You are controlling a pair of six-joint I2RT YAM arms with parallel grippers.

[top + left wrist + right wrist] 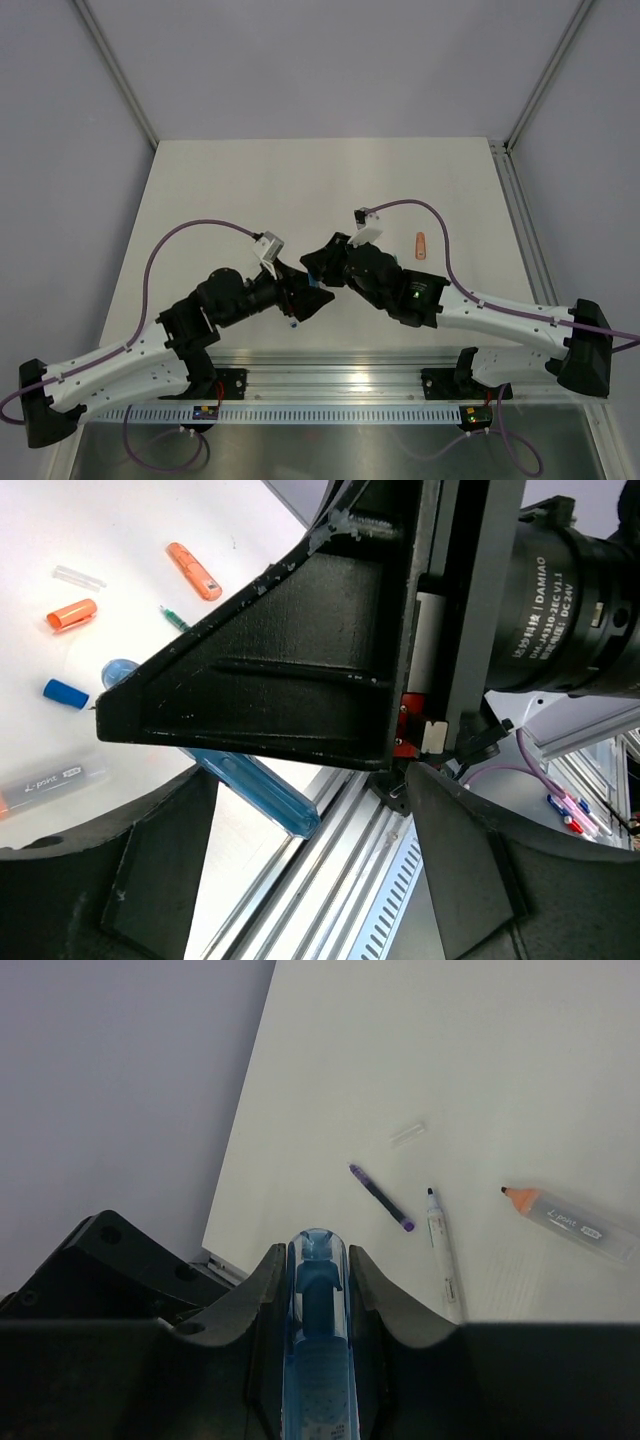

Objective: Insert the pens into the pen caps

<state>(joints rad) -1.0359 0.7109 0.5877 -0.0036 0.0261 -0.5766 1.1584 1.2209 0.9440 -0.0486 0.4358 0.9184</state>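
My right gripper should move outward next, away from the left gripper, and lower the light blue pen (318, 1360) onto bare tabletop to release it, because that part of the tabletop is clear.
My right gripper (318, 1260) is shut on a translucent light blue pen (318, 1360), whose rounded end pokes out between the fingers. In the left wrist view the same pen (255, 790) slants below the right gripper's black finger (290, 670). My left gripper (310, 815) is open, its fingers wide on either side of the pen's end, not touching it. The grippers meet at mid-table, left (303, 298) and right (320, 266). On the table lie an orange cap (72, 613), a clear cap (78, 577), a blue cap (65, 693) and a clear-barrelled orange-ended pen (50, 785).
An orange piece (193, 570) and a green-tipped stick (175, 618) lie further off. The right wrist view shows a purple thin pen (381, 1197), a white pen (442, 1250), an orange-tipped marker (570, 1220) and a clear cap (407, 1134). The aluminium rail (330, 375) runs along the near edge.
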